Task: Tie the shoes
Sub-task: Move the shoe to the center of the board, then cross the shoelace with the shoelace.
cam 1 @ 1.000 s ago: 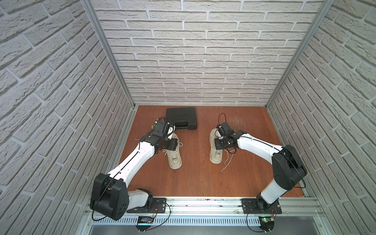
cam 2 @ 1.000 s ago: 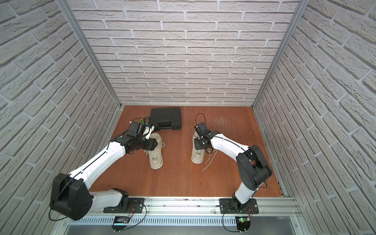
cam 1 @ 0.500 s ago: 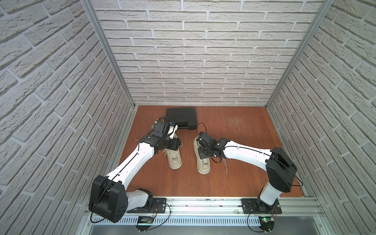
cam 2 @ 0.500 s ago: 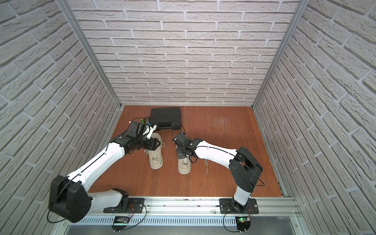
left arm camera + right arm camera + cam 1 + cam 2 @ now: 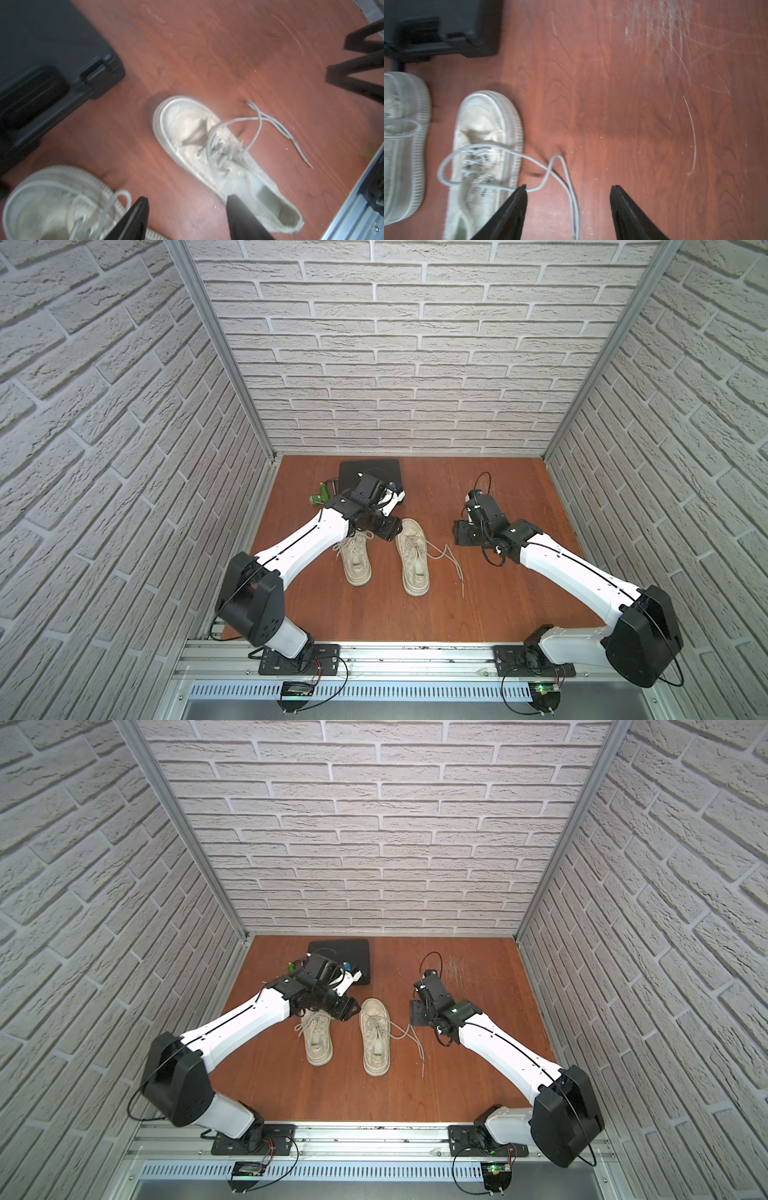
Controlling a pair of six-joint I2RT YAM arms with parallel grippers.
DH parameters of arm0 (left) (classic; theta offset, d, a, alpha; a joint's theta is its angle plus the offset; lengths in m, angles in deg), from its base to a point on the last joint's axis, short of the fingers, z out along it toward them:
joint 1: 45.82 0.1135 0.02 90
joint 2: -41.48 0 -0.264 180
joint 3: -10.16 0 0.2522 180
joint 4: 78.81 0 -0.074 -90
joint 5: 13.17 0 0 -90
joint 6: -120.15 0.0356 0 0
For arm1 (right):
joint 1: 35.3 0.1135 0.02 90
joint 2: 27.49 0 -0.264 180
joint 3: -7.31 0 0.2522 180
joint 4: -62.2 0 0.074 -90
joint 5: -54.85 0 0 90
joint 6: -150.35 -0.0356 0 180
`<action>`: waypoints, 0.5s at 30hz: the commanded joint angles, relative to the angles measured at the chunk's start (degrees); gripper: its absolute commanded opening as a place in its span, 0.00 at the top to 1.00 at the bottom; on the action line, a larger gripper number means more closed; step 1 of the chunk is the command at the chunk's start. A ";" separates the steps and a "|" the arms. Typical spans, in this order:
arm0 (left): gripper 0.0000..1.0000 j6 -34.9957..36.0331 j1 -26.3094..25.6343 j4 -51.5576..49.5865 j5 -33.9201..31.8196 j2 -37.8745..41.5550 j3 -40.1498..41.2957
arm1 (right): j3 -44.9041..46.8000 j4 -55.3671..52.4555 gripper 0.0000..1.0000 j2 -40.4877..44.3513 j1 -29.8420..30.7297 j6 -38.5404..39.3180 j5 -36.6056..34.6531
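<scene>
The left gripper crosses the shoe next, turns and lowers onto the cream lace's loose arch by the sole's edge (image 5: pixel 429 543) (image 5: pixel 236 120). The lace lies below, toward my right gripper.
Two worn off-white shoes lie side by side mid-floor with toes toward the back wall, the left shoe (image 5: pixel 356 560) (image 5: pixel 318 1038) and the right shoe (image 5: pixel 411 558) (image 5: pixel 376 1038). The right shoe's loose cream laces (image 5: pixel 451 566) (image 5: pixel 560 176) trail over the floor to its right. My left gripper (image 5: pixel 386 526) (image 5: pixel 187 199) hovers open over the gap between the two toes and holds nothing. To the right of the right shoe (image 5: pixel 485 145), my right gripper (image 5: pixel 465 533) (image 5: pixel 569 187) stands open above the trailing laces, with nothing in it. In the left wrist view both shoes (image 5: pixel 207 149) show.
A black plastic case (image 5: pixel 370 475) (image 5: pixel 338 955) lies at the back, just behind my left wrist. A small green tool (image 5: pixel 318 497) sits to its left. Brick walls close the floor on three sides. A scratched patch (image 5: pixel 455 969) marks the floor at back right.
My right gripper slid the right shoe leftward beside the left shoe, opened, let it go and drew back to the right. The left arm moved to the right.
</scene>
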 commanded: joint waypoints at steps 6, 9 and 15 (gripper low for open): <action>0.38 15.74 -6.46 -9.94 0.02 -16.90 -18.75 | 7.83 5.98 0.31 3.87 -7.70 -2.80 6.89; 0.39 20.49 -7.39 -12.70 2.13 -22.64 -24.71 | 9.50 6.60 0.31 5.23 -9.15 -3.49 8.31; 0.42 29.23 -9.49 -20.48 3.50 -32.85 -35.52 | 11.34 6.78 0.31 7.75 -10.50 -4.06 8.41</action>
